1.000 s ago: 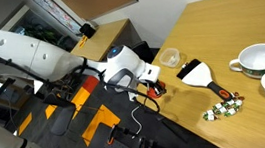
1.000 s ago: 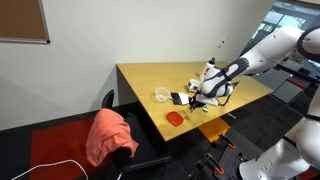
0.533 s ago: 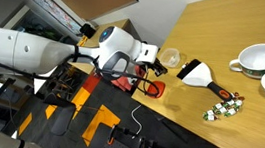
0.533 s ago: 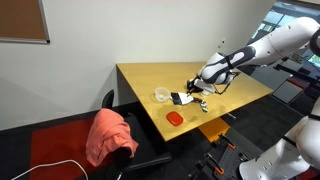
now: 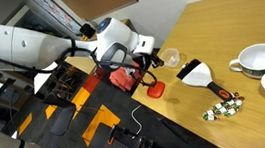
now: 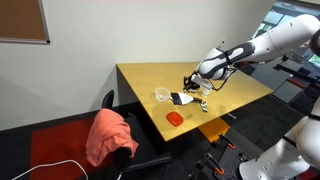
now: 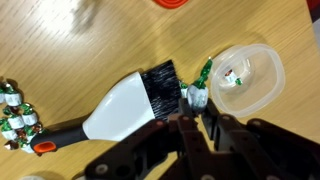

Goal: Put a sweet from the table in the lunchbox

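Observation:
My gripper should next go down toward the right in the wrist view and release the sweet, because it is outside the lunchbox's rim and the lunchbox's open middle is to the right of it in that view.
In the wrist view my gripper is shut on a small sweet with a pale whitish body and a green twisted end. It is held just beside the rim of the lunchbox, a round translucent tub. A small green-and-white sweet lies inside the tub. In both exterior views the gripper hovers well above the table next to the tub.
A white brush with black bristles lies next to the tub. A cluster of green-and-white wrapped sweets sits by its handle. A red-orange piece lies near the table edge. Two white bowls stand further off.
The arm has swung from near the table's edge and the red-orange piece across towards the tub. The gripper now sits beside the tub's rim.

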Robot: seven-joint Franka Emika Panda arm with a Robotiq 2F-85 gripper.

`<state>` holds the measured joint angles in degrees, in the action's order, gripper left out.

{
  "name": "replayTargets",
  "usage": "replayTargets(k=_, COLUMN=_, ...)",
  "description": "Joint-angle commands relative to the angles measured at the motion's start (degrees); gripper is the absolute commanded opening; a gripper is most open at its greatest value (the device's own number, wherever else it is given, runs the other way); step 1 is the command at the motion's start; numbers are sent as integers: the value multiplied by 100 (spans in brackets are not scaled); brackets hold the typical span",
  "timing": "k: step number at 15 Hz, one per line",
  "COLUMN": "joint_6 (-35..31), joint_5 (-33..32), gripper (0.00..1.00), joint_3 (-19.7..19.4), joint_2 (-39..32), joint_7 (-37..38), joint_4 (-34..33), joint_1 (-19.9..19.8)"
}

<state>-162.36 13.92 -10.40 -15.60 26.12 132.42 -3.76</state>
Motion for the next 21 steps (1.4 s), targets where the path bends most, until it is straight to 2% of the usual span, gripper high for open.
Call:
replayTargets(k=1, joint_6=17, joint_5=-2, gripper=18, joint_3=5, joint_2=-2, joint_7=-11, joint_4=-13, joint_1=-18)
replayTargets(k=2, joint_6=18, joint_5=-2, gripper=4, joint_3=5, joint_2=-2, joint_7=-11, joint_4=-13, joint_1=-20)
replayTargets(k=8, joint_6=-755, joint_5=188, gripper=4, joint_3=45, joint_2=-674, joint_7=305, joint_4=-827, joint_1=60)
replayTargets(k=14, joint_6=-252, joint_5=270, gripper=4, joint_3=132, joint_2=-1732, joint_7=364, joint_4=-2079, joint_1=81)
replayTargets(k=21, joint_6=5, joint_5=289, gripper=4, joint_3=472, joint_2=-2451, joint_7=245, joint_4=-2923, joint_1=133)
